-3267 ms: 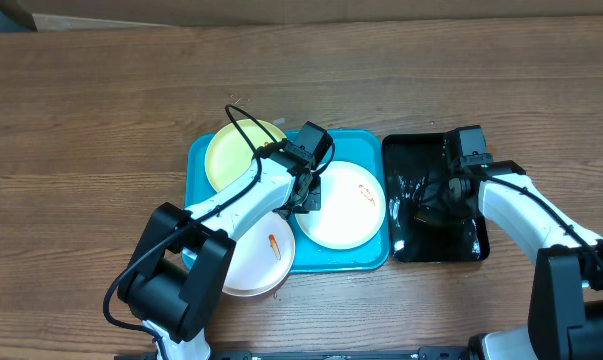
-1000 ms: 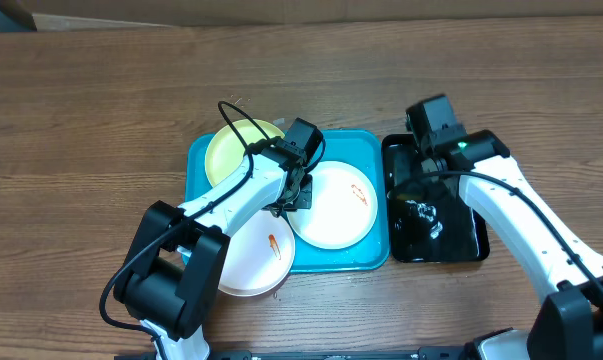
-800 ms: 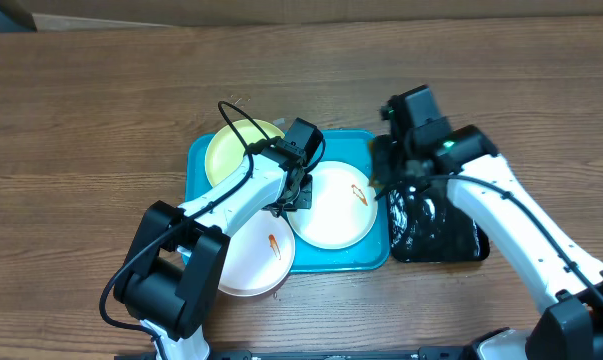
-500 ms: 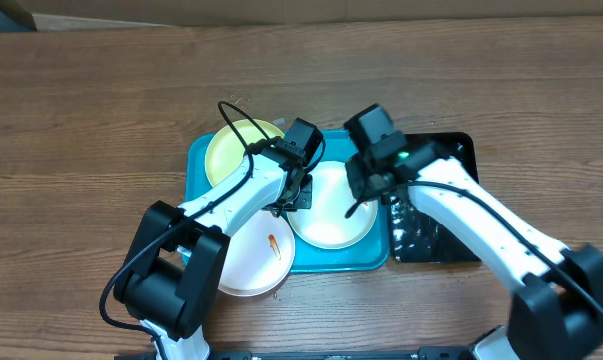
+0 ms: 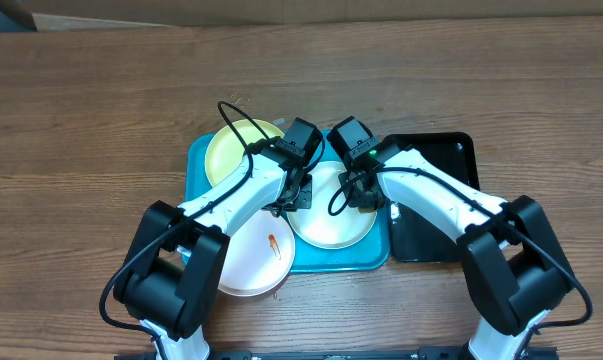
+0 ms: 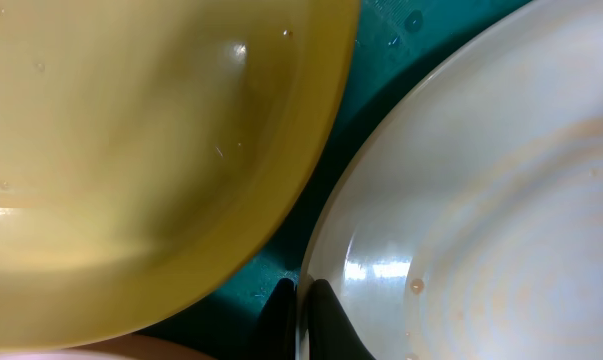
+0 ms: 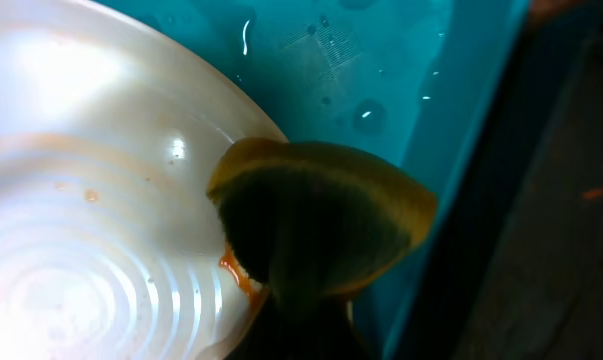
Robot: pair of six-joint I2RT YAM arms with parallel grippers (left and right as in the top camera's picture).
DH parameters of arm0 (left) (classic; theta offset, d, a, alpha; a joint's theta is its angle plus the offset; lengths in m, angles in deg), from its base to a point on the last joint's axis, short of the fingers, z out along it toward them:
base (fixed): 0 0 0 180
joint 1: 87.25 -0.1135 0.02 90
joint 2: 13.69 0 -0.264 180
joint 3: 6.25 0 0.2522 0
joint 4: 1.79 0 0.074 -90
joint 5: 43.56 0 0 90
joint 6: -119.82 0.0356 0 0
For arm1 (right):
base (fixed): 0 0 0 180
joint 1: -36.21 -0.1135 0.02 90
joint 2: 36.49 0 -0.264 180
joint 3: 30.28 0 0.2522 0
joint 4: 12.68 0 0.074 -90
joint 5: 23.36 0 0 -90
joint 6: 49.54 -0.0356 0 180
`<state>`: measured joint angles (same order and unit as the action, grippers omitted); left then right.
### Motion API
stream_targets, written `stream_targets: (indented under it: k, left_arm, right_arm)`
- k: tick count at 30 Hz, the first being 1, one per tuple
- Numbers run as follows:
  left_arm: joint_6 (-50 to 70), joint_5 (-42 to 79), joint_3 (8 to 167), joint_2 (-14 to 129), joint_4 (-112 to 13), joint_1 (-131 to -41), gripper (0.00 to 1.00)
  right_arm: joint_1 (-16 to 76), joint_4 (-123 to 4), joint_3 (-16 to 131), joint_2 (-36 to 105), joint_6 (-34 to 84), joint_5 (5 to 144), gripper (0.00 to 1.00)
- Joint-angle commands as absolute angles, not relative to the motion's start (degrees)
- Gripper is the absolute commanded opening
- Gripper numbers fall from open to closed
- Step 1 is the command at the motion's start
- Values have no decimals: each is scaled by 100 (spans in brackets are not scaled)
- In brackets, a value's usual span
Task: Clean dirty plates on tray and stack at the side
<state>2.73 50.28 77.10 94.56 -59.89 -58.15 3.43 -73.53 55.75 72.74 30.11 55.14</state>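
My right gripper wipes over the orange smear (image 7: 236, 272) next, lifts the sponge (image 7: 321, 220) off the plate, then goes across and down into the black tray, whose bottom lies open.
On the turquoise tray (image 5: 195, 165) lie a pale yellow-green plate (image 5: 231, 150) at the back left and a white plate (image 5: 333, 218) in the middle. A second white plate (image 5: 253, 262) with a red smear (image 5: 273, 245) overhangs the tray's front left. My left gripper (image 5: 299, 196) is shut on the middle plate's left rim (image 6: 311, 262), its fingertips (image 6: 321, 320) pinching the edge beside the yellow-green plate (image 6: 131, 150). My right gripper (image 5: 367, 194) is shut on a dark yellow-edged sponge (image 7: 321, 220), which presses on that plate (image 7: 81, 200) over an orange smear (image 7: 236, 272).
A glossy black tray (image 5: 443, 218) stands right of the turquoise tray, touching it; its edge shows in the right wrist view (image 7: 566, 200). Water drops lie on the turquoise tray's floor (image 7: 371, 70). Bare wooden table (image 5: 91, 120) surrounds both trays.
My right arm has swung left from the black tray to the middle white plate, carrying the sponge onto it. The left arm and the plates have not moved.
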Motion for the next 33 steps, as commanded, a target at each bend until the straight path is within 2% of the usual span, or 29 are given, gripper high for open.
stream_targets:
  k: [1,9,12,16,22,27,33]
  left_arm:
    - [131,5129,7668,9539,-6033,-5885,4]
    - [128,5126,7668,9539,-6028,-5885,4]
    - [131,5126,7668,9539,-6030,-5885,4]
    - [131,5126,7668,9539,-6030,-5885,4]
    - [131,5124,7668,9539,-6026,-5885,4]
    - [131,5115,7668,9539,-6028,-5885,4]
    - [131,4993,7668,9539,-6011,-5885,8]
  right_arm:
    - [315,-7320,5568,7676,3050,5671,4]
    - [317,-7327,5544,7905,3070,6670,4]
    - [330,-7377,5562,7901,3666,7667,4]
    - [529,-7421,5614,7892,3892,8733,4]
    - [1263,-7731,6150,7811,4270,10309,4]
    - [1827,-8579,6738,7497,4552,10353,4]
    - [2472,-9491,6928,6880,4475,8954,4]
